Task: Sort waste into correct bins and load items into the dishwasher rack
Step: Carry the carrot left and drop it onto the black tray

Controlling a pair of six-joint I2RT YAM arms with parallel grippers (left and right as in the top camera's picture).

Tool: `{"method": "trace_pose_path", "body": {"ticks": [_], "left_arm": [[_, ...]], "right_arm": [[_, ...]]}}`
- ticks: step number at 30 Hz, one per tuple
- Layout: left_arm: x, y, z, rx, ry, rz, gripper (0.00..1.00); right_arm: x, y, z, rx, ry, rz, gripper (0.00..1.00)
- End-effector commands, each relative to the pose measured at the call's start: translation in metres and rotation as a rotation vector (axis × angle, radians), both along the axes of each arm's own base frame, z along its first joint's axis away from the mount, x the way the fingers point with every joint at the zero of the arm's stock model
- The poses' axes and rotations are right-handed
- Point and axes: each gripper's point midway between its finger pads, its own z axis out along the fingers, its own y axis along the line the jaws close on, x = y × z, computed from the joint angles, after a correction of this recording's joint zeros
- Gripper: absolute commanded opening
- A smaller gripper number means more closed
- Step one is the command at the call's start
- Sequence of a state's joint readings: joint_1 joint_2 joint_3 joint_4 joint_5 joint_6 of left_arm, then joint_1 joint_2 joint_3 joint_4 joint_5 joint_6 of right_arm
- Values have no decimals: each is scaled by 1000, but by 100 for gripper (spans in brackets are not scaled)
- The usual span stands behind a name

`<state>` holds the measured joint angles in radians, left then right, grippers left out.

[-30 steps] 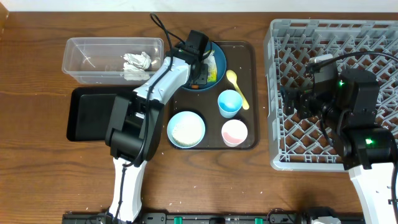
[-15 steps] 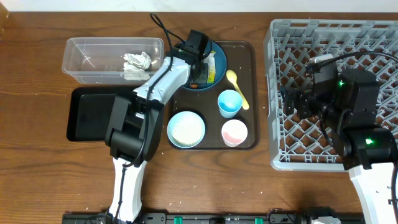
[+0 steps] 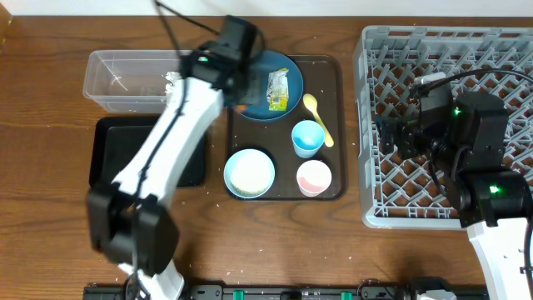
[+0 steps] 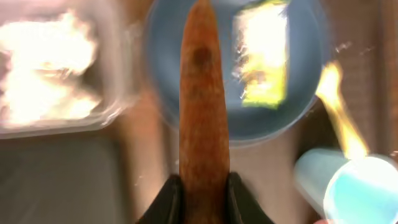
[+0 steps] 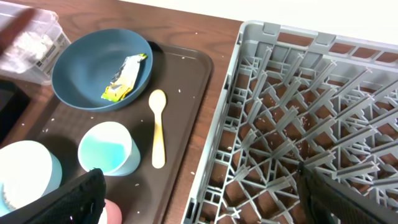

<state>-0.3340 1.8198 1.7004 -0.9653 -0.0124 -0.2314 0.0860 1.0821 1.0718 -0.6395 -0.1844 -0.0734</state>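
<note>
I will move the carrot piece back from the blue bowl and down into the black tray [image 3: 125, 158] next with my left gripper, because the tub [image 3: 125, 79] already has tissue in it.
My left gripper [image 3: 241, 98] is shut on the thin orange carrot piece [image 4: 202, 93] and holds it above the left rim of the dark blue bowl [image 3: 275, 112], near the clear tub [image 3: 125, 79]. The green-yellow scrap [image 3: 276, 90] lies in the bowl. Crumpled tissue [image 4: 43, 74] lies in the tub, mostly hidden by my arm from overhead. The black tray [image 3: 125, 158] sits in front of the tub. The white bowl [image 3: 249, 173] holds rice. The light blue cup [image 3: 307, 137], pink cup [image 3: 314, 177] and yellow spoon [image 3: 318, 117] sit on the brown tray. My right gripper [image 5: 211, 205] is open and empty over the left part of the grey rack [image 3: 441, 50].
The brown serving tray [image 3: 331, 75] lies between the bins and the rack. Loose rice grains are scattered on it and on the wood table. The left arm stretches diagonally across the black tray and the tub's right end.
My left gripper has risen out of the dark blue bowl with the carrot piece and swung left toward the tub. The scrap now shows uncovered. The right arm has not moved.
</note>
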Motion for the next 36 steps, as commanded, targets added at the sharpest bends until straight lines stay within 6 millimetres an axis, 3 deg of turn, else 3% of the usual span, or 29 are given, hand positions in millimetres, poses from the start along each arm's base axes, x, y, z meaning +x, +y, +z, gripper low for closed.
{"method": "trace_pose_path", "body": {"ticks": [1, 5, 10, 13, 16, 24, 28, 32, 36], "left_arm": [[-14, 63, 4, 110, 49, 221, 7], [-46, 127, -3, 174, 181, 457, 6], [-66, 178, -18, 148, 251, 719, 6], [-75, 197, -32, 121, 269, 888, 6], [-85, 206, -58, 94, 277, 1050, 6], [-99, 206, -137, 23, 219, 1285, 7], [-103, 205, -156, 6, 198, 1307, 17], [-105, 205, -159, 8, 202, 1303, 17], [-99, 204, -152, -5, 193, 1258, 50]], "right_arm": [[1, -1, 9, 5, -19, 1, 96], [1, -1, 9, 5, -20, 1, 96], [1, -1, 9, 5, -20, 1, 97], [1, -1, 9, 5, -20, 1, 97], [1, -1, 9, 5, -21, 1, 97], [1, -1, 9, 5, -20, 1, 97], [1, -1, 9, 5, -20, 1, 97], [1, -1, 9, 5, -20, 1, 97], [1, -1, 9, 5, -19, 1, 97]]}}
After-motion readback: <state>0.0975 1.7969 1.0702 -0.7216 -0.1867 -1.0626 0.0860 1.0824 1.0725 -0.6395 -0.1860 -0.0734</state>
